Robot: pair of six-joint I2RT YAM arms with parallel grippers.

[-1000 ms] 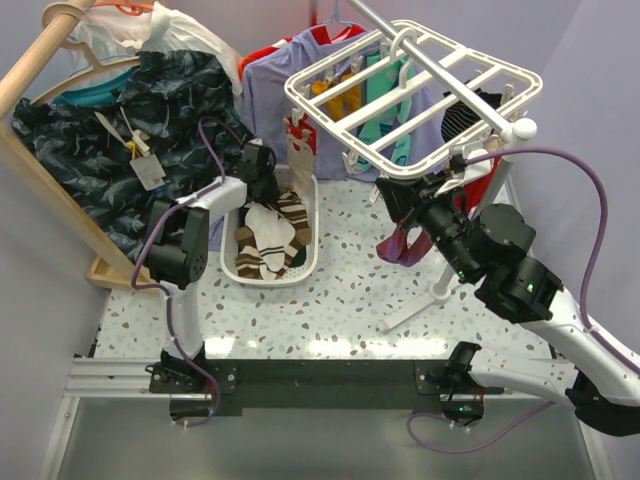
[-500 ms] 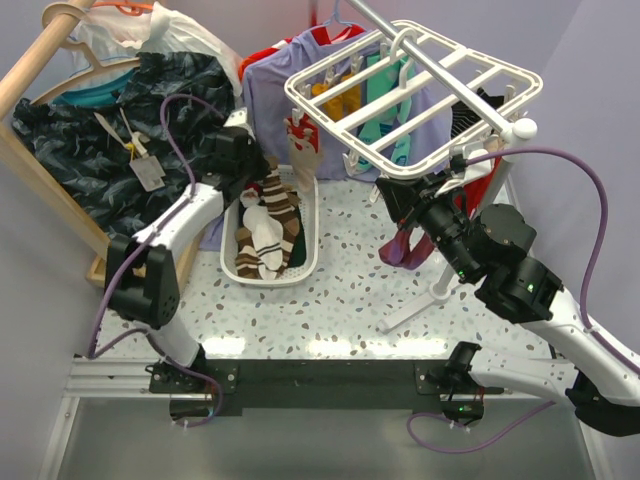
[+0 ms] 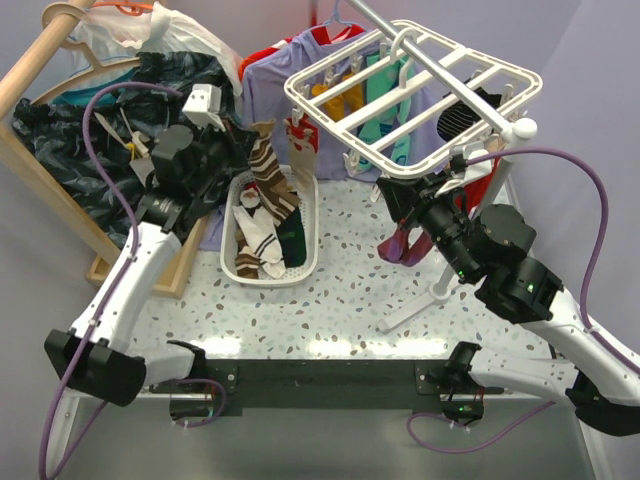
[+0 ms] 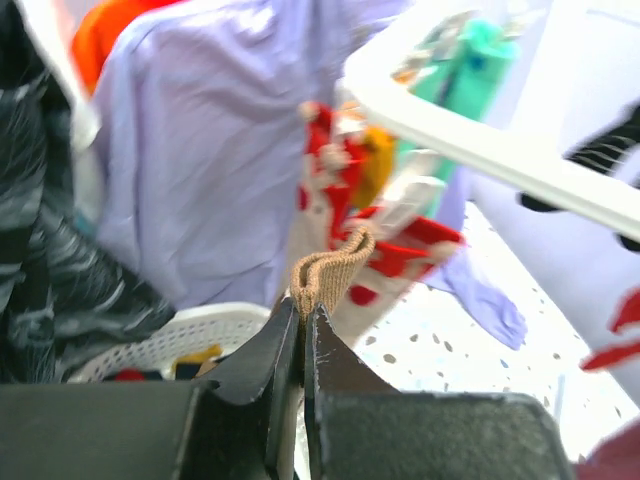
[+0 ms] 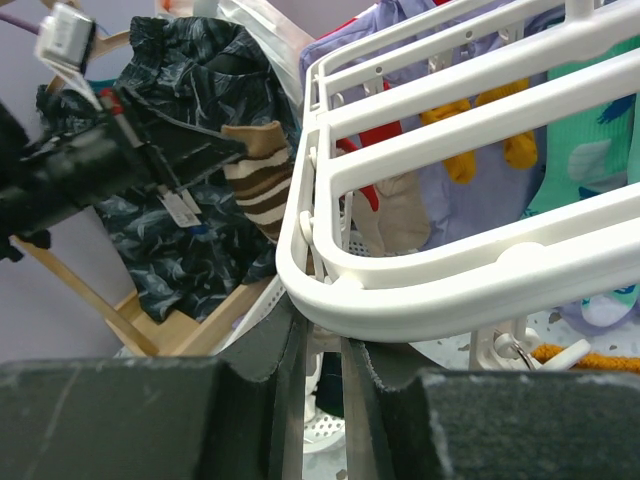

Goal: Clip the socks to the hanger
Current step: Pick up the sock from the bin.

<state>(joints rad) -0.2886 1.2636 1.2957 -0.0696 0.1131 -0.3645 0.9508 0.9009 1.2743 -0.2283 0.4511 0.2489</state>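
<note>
My right gripper pinches the white hanger clip [image 3: 376, 192] to my left gripper's right in the top view. My left gripper swings the brown sock's cuff there next and releases.
My left gripper [image 3: 243, 150] [image 4: 303, 318] is shut on the cuff of a brown sock with cream stripes [image 3: 268, 172] [image 4: 330, 272], which hangs above the white basket [image 3: 303, 268]. The right wrist view shows that sock [image 5: 262, 178] just left of the hanger's corner. The white grid hanger [image 3: 331, 128] [image 5: 450, 290] hangs at upper right. Under its near corner my right gripper [image 3: 392, 196] [image 5: 316, 335] has its jaws nearly together on a white hanger clip. A maroon sock [image 3: 400, 245] hangs just below that gripper. More brown striped socks [image 3: 250, 262] lie in the basket.
A red Santa-patterned sock [image 3: 300, 147] hangs from the hanger's left edge, beside the lifted sock. Shirts hang behind: purple [image 3: 265, 85], dark patterned [image 3: 80, 150] on the wooden rail [image 3: 40, 55]. A white stand foot [image 3: 420, 298] crosses the speckled table at the right.
My left gripper closed on the brown striped sock in the basket and lifted it up and left. The right arm has not moved.
</note>
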